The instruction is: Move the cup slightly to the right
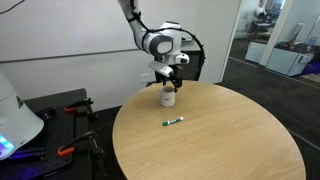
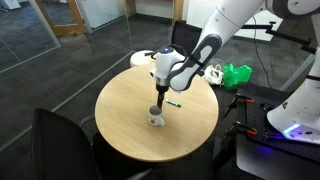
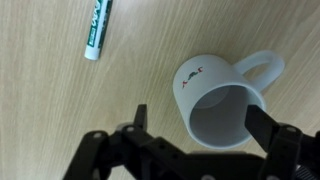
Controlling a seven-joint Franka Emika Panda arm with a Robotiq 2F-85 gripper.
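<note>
The robot's gripper should next go down and outward to straddle the cup rim's side away from the handle and then close, since that side of the cup's rim is below and further outward than its open fingers.
The cup is a small white mug with a side handle. It stands upright on the round wooden table near the table's edge, and shows in both exterior views. My gripper is open and hangs higher than the cup and a little nearer my base, the rim not yet between the fingers, handle clear of the fingers. It also shows from outside. I cannot tell whether the fingers touch the cup. A green-and-white marker lies on the table a short way off.
The table is bare apart from cup and marker. A black chair stands at its near side and another behind it. A green object and a white machine base sit off the table.
</note>
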